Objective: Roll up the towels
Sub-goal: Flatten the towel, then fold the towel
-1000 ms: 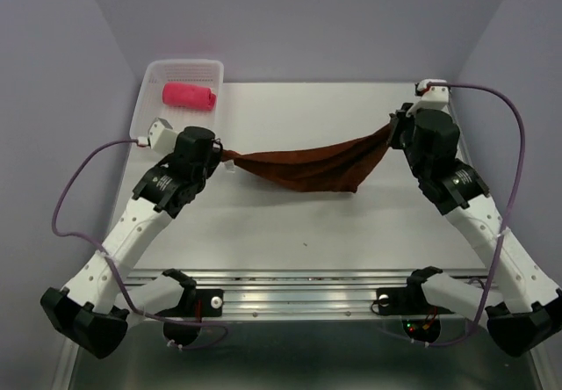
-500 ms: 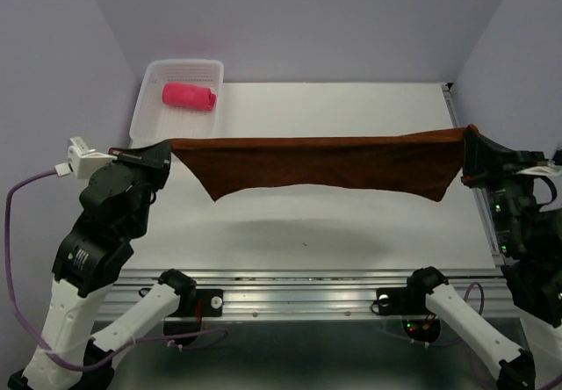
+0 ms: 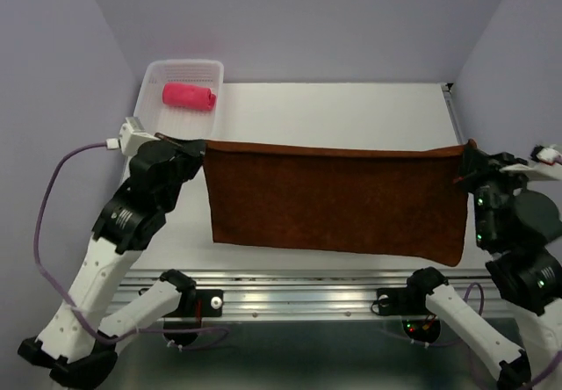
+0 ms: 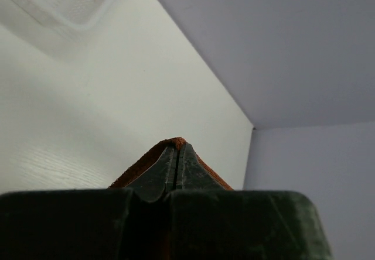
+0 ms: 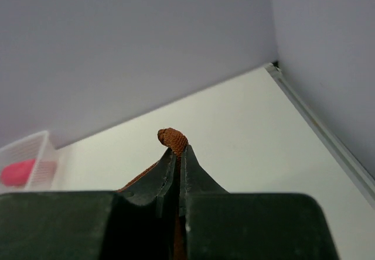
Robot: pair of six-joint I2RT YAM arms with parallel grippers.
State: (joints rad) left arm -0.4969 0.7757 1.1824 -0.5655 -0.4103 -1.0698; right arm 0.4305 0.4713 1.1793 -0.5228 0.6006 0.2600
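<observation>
The towel's free lower corner (image 3: pixel 453 257) hangs below my right gripper. The held corner goes down toward the tabletop next, folds onto that one and is released.
The rust brown towel (image 3: pixel 338 198) hangs spread flat in the air between my two grippers, above the table. My left gripper (image 3: pixel 200 148) is shut on its upper left corner; the corner pokes out of the jaws in the left wrist view (image 4: pixel 175 142). My right gripper (image 3: pixel 468 155) is shut on its upper right corner, which bulges above the jaws in the right wrist view (image 5: pixel 173 138). The pink-red towel (image 3: pixel 189 96) lies rolled inside the white basket (image 3: pixel 152 97) at the back left; it also shows in the right wrist view (image 5: pixel 17 171).
The white tabletop (image 3: pixel 351 109) runs back to the lilac walls. A metal rail (image 3: pixel 299 286) runs along the near edge between the arm bases. The basket's corner shows in the left wrist view (image 4: pixel 64 5).
Both grippers have pulled apart and risen with the brown towel. It went from a sagging bunch to a taut strip to a flat hanging sheet.
</observation>
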